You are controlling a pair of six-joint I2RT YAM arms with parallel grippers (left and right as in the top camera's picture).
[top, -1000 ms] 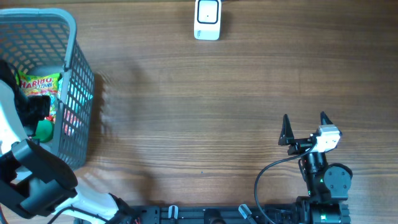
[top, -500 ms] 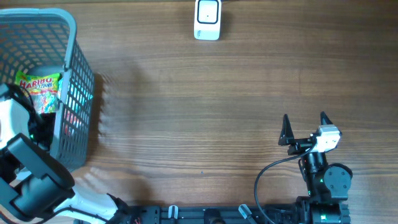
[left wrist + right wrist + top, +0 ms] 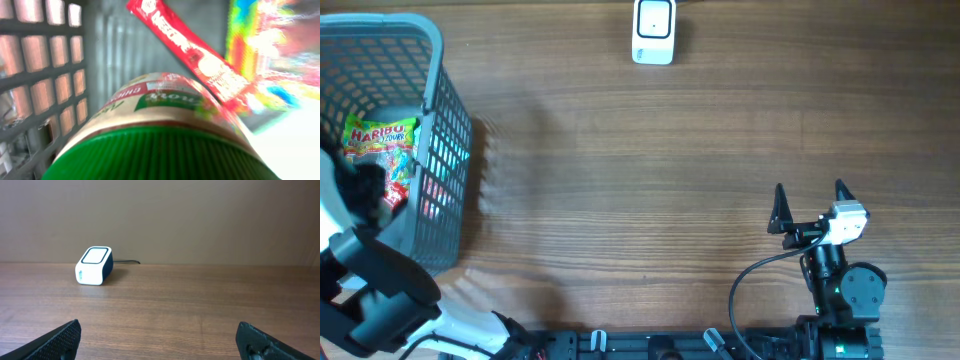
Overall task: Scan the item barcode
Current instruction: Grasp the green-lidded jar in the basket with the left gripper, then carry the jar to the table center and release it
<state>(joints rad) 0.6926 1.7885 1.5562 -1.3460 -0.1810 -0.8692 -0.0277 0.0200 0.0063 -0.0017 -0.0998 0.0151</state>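
My left gripper needs to go up over the basket's side next, to the right in the overhead view. Then it should go down to the bare tabletop before the scanner and let go.
My left arm reaches down into the grey plastic basket (image 3: 442,70) at the table's left edge, and the left gripper (image 3: 366,186) sits low among the goods. In the left wrist view a jar with a ribbed green lid (image 3: 160,152) and a beige label fills the bottom of the frame, right at the jaws. The fingers grip the jar. A red snack packet (image 3: 192,47) and a colourful Haribo bag (image 3: 382,136) lie behind the jar. The white barcode scanner (image 3: 653,31) stands at the far edge. My right gripper (image 3: 810,203) rests open and holds nothing.
The basket's lattice wall (image 3: 45,75) rises close on the left of the jar. From the right wrist, the scanner (image 3: 93,265) stands far ahead to the left with its cable behind it. Bare wooden tabletop (image 3: 650,200) lies between basket, scanner and right arm.
The left arm has shifted inside the basket and begun lifting the green-lidded jar, which the overhead view no longer shows. The right arm has not moved.
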